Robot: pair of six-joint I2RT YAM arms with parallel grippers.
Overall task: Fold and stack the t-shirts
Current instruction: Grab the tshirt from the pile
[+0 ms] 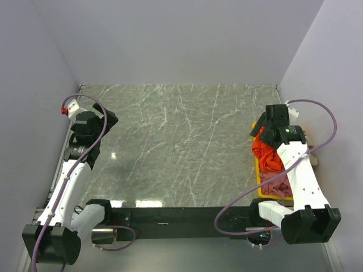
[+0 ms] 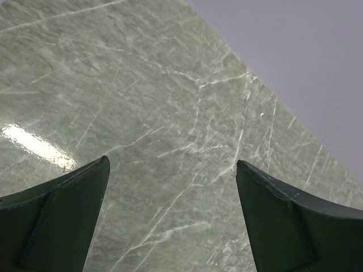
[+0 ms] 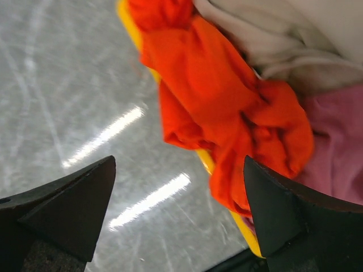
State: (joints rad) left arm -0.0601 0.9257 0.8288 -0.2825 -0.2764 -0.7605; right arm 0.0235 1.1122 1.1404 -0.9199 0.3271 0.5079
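The orange-red t-shirt lies uncovered along the bin's rim. I need to lower my right gripper and bring it back onto the shirt's bunched near end to close.
The orange-red t-shirt lies crumpled in a yellow bin at the table's right edge, spilling over the bin's left rim; it also shows in the right wrist view. The dusty pink t-shirt lies nearer the front of the bin and shows in the right wrist view. The beige t-shirt lies at the far side, mostly hidden by the arm from above. My right gripper is open, hovering above the bin's left rim by the orange-red shirt, holding nothing. My left gripper is open and empty over bare marble at the far left.
The grey marble table is enclosed by pale walls on the left, back and right. A black bar runs along the near edge between the arm bases. Cables loop off both arms.
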